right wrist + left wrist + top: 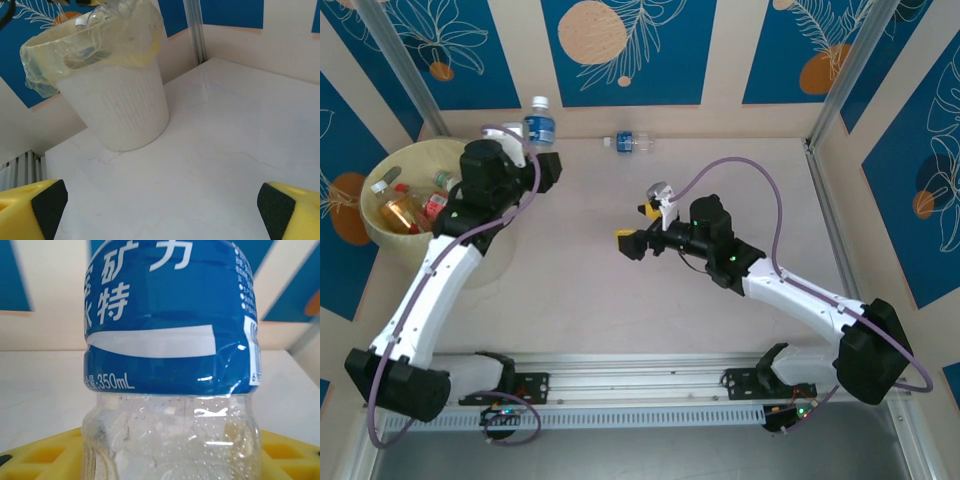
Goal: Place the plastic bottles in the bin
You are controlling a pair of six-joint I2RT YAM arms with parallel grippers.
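Observation:
I need to move my left gripper sideways next, away from the right gripper and over the bin's opening (425, 182) beside it, to release the clear bottle. The bin already holds bottles.
A clear bottle with a blue label (165, 325) stands upright between the yellow fingers (40, 455) of my left gripper (170, 450), which is shut on its lower body. From above, this bottle (539, 126) and the left gripper (532, 143) are at the back left, just right of the bin (380, 170). The pale-yellow bin holds several bottles (408, 208). Another blue-labelled bottle (631, 143) lies on its side by the back wall. My right gripper (638, 224) hangs open over the table's middle with nothing in it. It faces the bin (117, 100), its fingers (37, 210) wide apart.
A metal post (194, 27) runs up the corner behind the bin. Patterned blue walls (620, 50) close the table on three sides. A clear liner (45, 75) folds over the bin's rim. The white tabletop (210, 165) stretches between the right gripper and the bin.

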